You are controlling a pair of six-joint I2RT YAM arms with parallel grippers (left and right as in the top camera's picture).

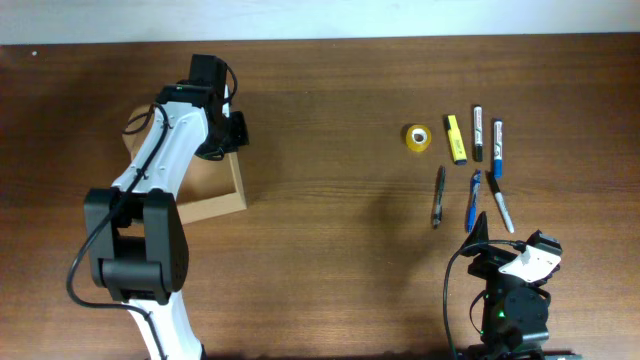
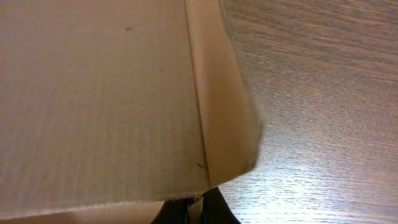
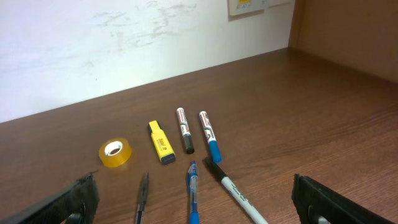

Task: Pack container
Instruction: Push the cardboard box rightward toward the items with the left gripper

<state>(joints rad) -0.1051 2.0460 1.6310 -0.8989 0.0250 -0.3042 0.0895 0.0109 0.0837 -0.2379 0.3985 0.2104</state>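
The box stands far from the pens, so I will lift it with my left gripper toward the tape roll, lower it onto bare tabletop alongside [image 1: 330, 150] and release.
The container [image 1: 226, 199] is a tan cardboard box at the table's left, partly hidden under my left arm. My left gripper [image 1: 233, 131] sits at the box's far right corner. In the left wrist view the container [image 2: 93, 93] fills most of the frame, and the left gripper [image 2: 194, 206] is shut on a thin cardboard edge between its dark fingers. My right gripper [image 1: 515, 262] is low at the front right, near the pens. In its own view the right gripper [image 3: 202, 211] is open, with nothing between its fingers [image 3: 74, 202].
On the right lie a yellow tape roll [image 1: 417, 137], a yellow highlighter [image 1: 456, 138], a black marker [image 1: 478, 132], a blue marker [image 1: 497, 140], a dark pen [image 1: 438, 196], a blue pen [image 1: 472, 200] and a white marker [image 1: 501, 203].
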